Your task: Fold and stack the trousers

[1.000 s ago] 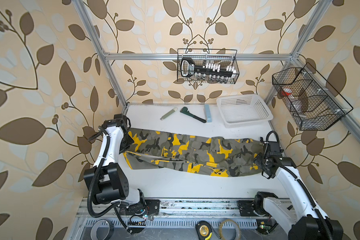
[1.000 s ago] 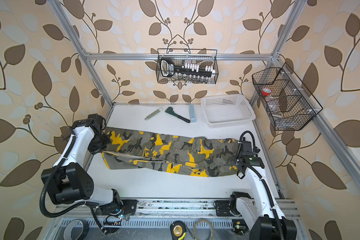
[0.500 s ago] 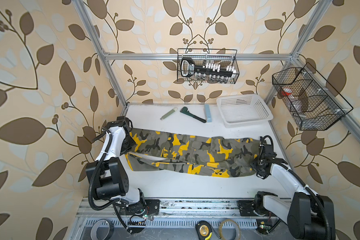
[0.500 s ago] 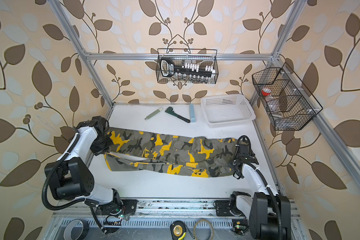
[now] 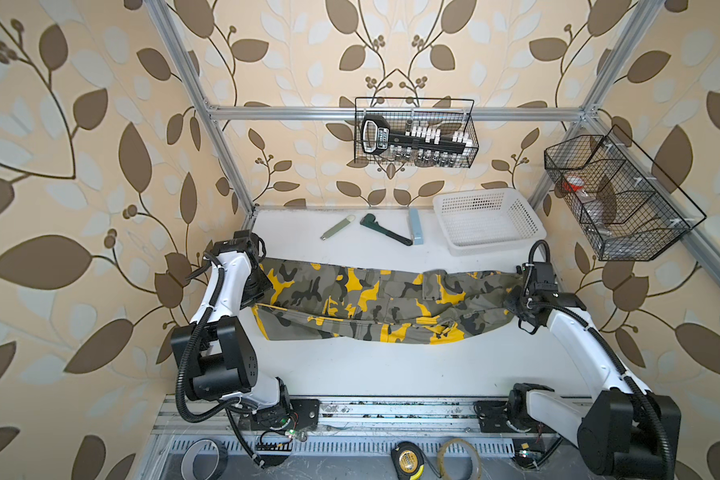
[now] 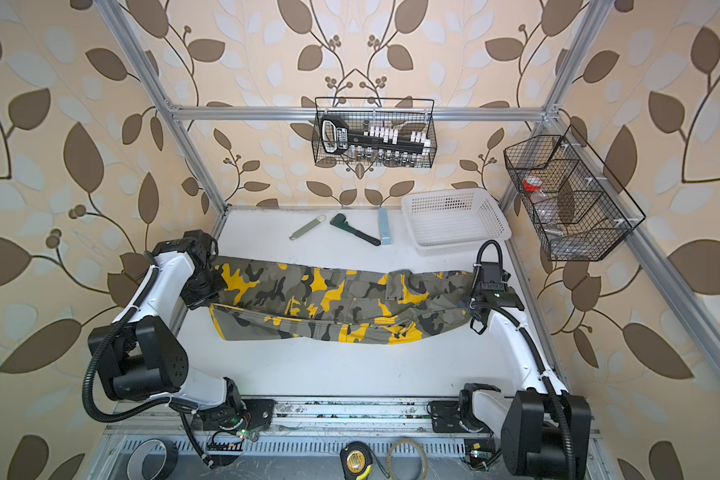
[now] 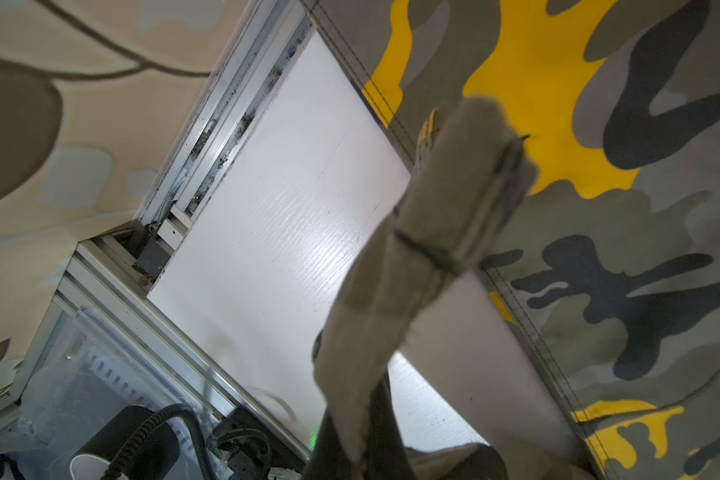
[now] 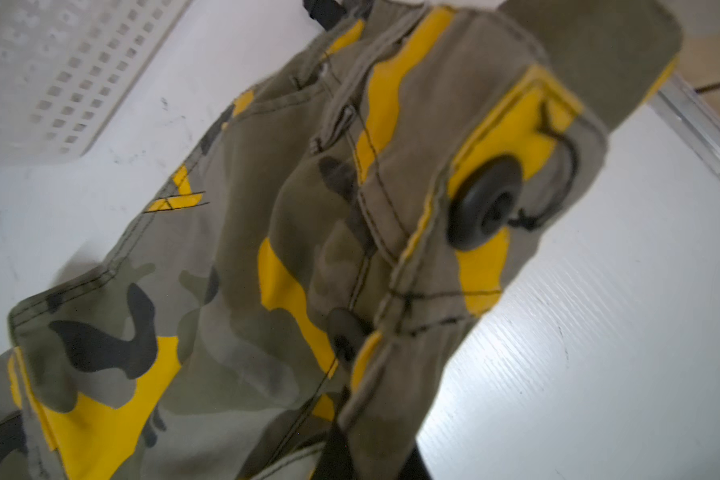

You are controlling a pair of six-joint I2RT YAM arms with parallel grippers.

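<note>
My right gripper carries the pinched waistband outward onto the bare tabletop before the white basket (image 5: 493, 260) (image 8: 164, 128) next and releases it, because that part of the tabletop lies clear.
The camouflage trousers (image 5: 371, 299) (image 6: 333, 299) lie stretched across the white table (image 5: 391, 365), legs to the left and waist to the right. At the left end my left gripper (image 5: 259, 291) (image 6: 203, 291) is shut on a leg hem. In the left wrist view a strip of the trousers (image 7: 454, 199) rises out of the left gripper (image 7: 360, 440). At the right end my right gripper (image 5: 515, 300) (image 6: 469, 300) is shut on the waistband. In the right wrist view the buttoned waist of the trousers (image 8: 391, 249) runs into the right gripper (image 8: 366, 449).
Behind the trousers lie a grey-green tool (image 5: 337, 226), a black wrench (image 5: 385, 230) and a pale blue bar (image 5: 415, 225). A white basket (image 5: 491, 246) stands at the back right. Wire baskets hang on the back wall (image 5: 414, 133) and right wall (image 5: 616, 199).
My right gripper came down onto the waist end and shut on it. The left arm shifted slightly inward, still holding the hem.
</note>
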